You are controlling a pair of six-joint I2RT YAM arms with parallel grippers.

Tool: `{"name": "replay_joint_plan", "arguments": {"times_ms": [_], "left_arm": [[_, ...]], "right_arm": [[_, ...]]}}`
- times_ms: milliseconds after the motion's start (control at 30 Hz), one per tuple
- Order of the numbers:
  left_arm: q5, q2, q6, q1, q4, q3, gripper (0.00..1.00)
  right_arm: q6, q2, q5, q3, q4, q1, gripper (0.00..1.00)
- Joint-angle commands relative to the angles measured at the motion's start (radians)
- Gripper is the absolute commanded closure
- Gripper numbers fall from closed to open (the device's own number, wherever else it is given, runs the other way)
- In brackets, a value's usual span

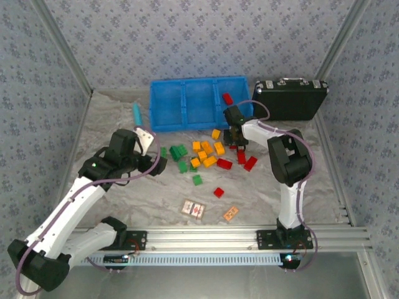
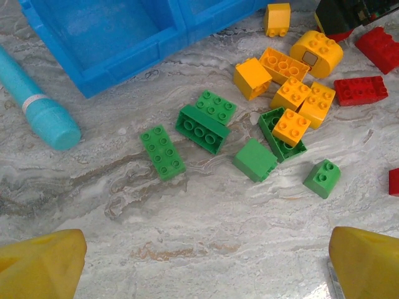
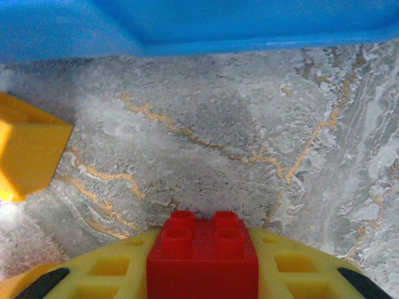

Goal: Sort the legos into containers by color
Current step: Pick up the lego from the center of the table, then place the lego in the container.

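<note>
Another red lego rests in the outward section of the tray, so I should next lift my right gripper, move it outward and release the red lego there.
Between the yellow fingers of my right gripper [image 3: 202, 265] sits a small red lego [image 3: 202, 255], and the gripper is shut on it, low over the table just in front of the blue tray [image 3: 187, 25]. From above, the right gripper [image 1: 237, 140] is over the red and orange legos [image 1: 207, 152]. The tray [image 1: 199, 81] has three compartments, and a red lego [image 1: 227, 98] lies in the right one. My left gripper [image 2: 206, 265] stands open with nothing in it, near the green legos [image 2: 202, 128]. Seen from above, the left gripper [image 1: 154, 163] is left of the pile.
A black briefcase [image 1: 291, 99] stands right of the tray. A teal tube [image 1: 137, 113] lies to the tray's left. Two printed cards [image 1: 194, 208] lie near the front. One red lego [image 1: 219, 192] sits apart, toward the front.
</note>
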Motion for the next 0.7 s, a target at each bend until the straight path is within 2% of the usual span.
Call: {"name": "replay_joint_plan", "arguments": {"times_ms": [0, 167, 333, 533, 667], "left_arm": [[-0.010, 0.011, -0.009, -0.004, -0.003, 0.048, 0.00], [-0.013, 0.032, -0.008, -0.004, 0.002, 0.059, 0.00], [-0.018, 0.060, -0.008, -0.004, 0.021, 0.068, 0.00], [-0.024, 0.116, 0.000, -0.003, 0.050, 0.093, 0.00], [-0.098, 0.135, 0.001, -0.003, 0.054, 0.119, 0.00]], "right_arm": [[-0.029, -0.021, -0.009, 0.022, -0.049, -0.027, 0.71], [-0.074, -0.048, -0.012, 0.120, -0.082, -0.057, 0.75], [-0.123, 0.001, -0.016, 0.288, -0.127, -0.070, 0.75], [-0.149, 0.154, -0.027, 0.511, -0.176, -0.093, 0.75], [-0.164, 0.284, -0.049, 0.676, -0.232, -0.106, 0.73]]}}
